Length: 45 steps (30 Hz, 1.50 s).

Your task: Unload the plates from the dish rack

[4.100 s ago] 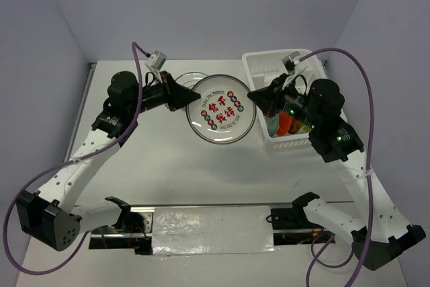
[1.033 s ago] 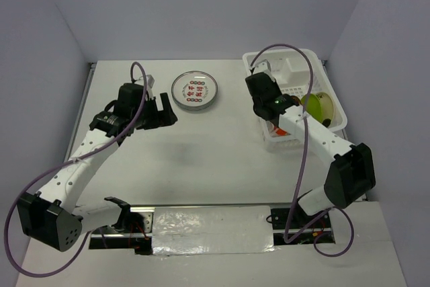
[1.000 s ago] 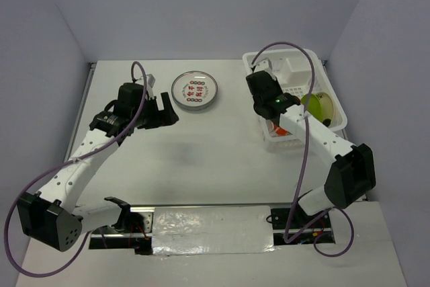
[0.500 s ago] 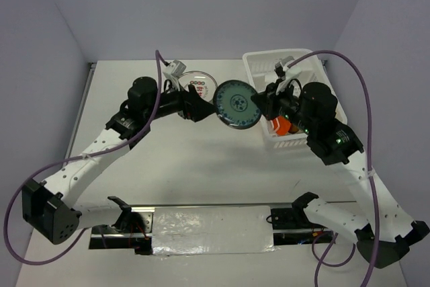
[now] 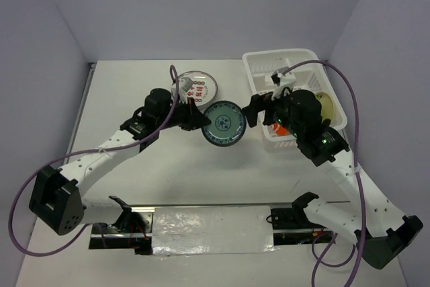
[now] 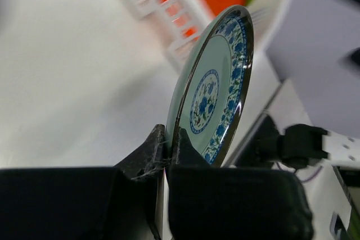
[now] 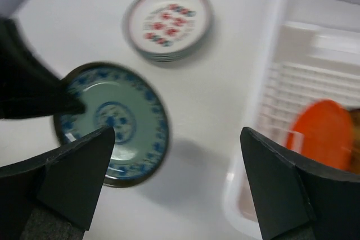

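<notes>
The right gripper moves over the rack and down onto the orange plate's rim (image 5: pixel 279 129) (image 7: pixel 332 125) next. That rim is below the gripper and to its right in the top view.
A teal plate (image 5: pixel 223 123) with blue flowers is held nearly flat, face up, above the table, left of the dish rack (image 5: pixel 295 72). My left gripper (image 5: pixel 199 120) is shut on its left rim; in the left wrist view the rim of the teal plate (image 6: pixel 216 91) is pinched between the two fingers of the left gripper (image 6: pixel 169 139). My right gripper (image 5: pixel 254 111) stands open just right of the plate, apart from it. Its wrist view shows the teal plate (image 7: pixel 112 122) below, with the right gripper (image 7: pixel 177 139) spread wide. An orange plate (image 5: pixel 285 126) and a yellow-green plate (image 5: pixel 324 104) stand in the rack.
A white plate with red marks (image 5: pixel 195 87) lies flat on the table behind the left gripper, also seen as the white plate (image 7: pixel 169 22) from the right wrist. The white rack (image 7: pixel 304 82) sits at the back right, near the table's right edge.
The right gripper has opened and let go of the teal plate. The left gripper has shut on the plate's rim, and the plate has moved a little left and nearer.
</notes>
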Tool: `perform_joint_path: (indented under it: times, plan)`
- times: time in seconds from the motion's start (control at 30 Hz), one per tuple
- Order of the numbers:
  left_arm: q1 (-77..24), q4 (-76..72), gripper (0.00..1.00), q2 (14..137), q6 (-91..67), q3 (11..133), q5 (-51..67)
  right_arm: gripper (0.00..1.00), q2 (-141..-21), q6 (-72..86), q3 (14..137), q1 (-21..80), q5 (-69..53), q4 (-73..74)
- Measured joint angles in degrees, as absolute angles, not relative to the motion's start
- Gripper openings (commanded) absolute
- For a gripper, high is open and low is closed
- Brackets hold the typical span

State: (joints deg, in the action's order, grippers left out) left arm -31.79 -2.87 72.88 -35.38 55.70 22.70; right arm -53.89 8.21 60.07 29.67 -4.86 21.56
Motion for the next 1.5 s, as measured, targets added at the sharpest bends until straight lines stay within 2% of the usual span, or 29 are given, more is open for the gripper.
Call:
perform_joint_path:
  times: [0.13, 0.23, 0.3, 0.33, 0.37, 0.43, 0.5, 0.53, 0.73, 0.8, 0.9, 0.93, 1.0, 1.03, 1.27, 1.5]
  plan:
    - [-31.5, 0.9, 0.0, 79.5, -38.2, 51.8, 16.6, 1.0, -51.5, 4.1, 58.4, 29.5, 13.0, 24.4]
    - [-31.4, 2.1, 0.02, 86.0, -39.9, 48.7, 14.3, 0.91, -53.2, 0.5, 58.3, 28.4, 22.9, 26.5]
    - [-31.4, 3.0, 0.06, 89.4, -41.5, 47.3, 13.7, 0.73, -55.9, -1.4, 58.3, 26.7, 26.7, 27.9]
    - [-31.2, 2.0, 0.12, 90.7, -42.8, 47.0, 15.0, 0.63, -57.5, -2.3, 58.4, 25.7, 28.0, 28.5]
    - [-31.2, 0.8, 0.18, 91.4, -43.6, 47.1, 15.4, 0.6, -59.1, -3.2, 58.4, 24.9, 28.9, 28.9]
    - [-31.3, -1.4, 0.54, 92.4, -43.9, 47.3, 15.3, 0.55, -62.6, -4.3, 58.5, 23.1, 30.2, 29.8]
    - [-31.4, -2.2, 0.79, 94.1, -43.7, 47.2, 14.1, 0.52, -66.0, -5.5, 59.0, 21.9, 31.2, 30.5]
    - [-31.4, -2.0, 0.99, 94.9, -44.1, 47.1, 13.3, 0.49, -67.8, -6.1, 59.4, 21.3, 31.9, 30.7]
    - [-31.3, -1.0, 1.0, 91.1, -45.4, 45.5, 9.0, 0.48, -76.5, -9.0, 60.7, 19.2, 35.0, 30.4]
    - [-31.3, 3.3, 1.0, 87.8, -45.1, 44.3, 6.3, 0.43, -78.4, -9.9, 60.8, 18.5, 35.2, 30.0]
    - [-31.3, 9.5, 1.0, 81.7, -44.8, 43.8, 3.6, 0.32, -81.4, -10.9, 60.8, 17.6, 35.7, 29.0]
    - [-31.3, 11.0, 0.99, 79.2, -44.6, 43.8, 3.0, 0.23, -82.3, -11.2, 60.8, 17.3, 36.0, 28.7]
    - [-31.3, 13.5, 0.99, 74.5, -43.6, 44.2, 2.0, 0.13, -83.9, -11.9, 60.8, 17.1, 36.5, 27.9]
    - [-31.3, 14.8, 1.0, 72.3, -43.2, 44.7, 1.7, 0.0, -84.2, -12.0, 60.9, 17.1, 36.8, 27.1]
    - [-31.3, 21.4, 0.99, 63.9, -40.6, 47.5, -0.3, 0.0, -84.0, -12.3, 62.3, 17.6, 37.1, 24.8]
    - [-31.3, 25.3, 0.99, 63.3, -40.2, 48.9, -1.9, 0.0, -84.0, -12.4, 66.3, 19.3, 40.3, 29.8]
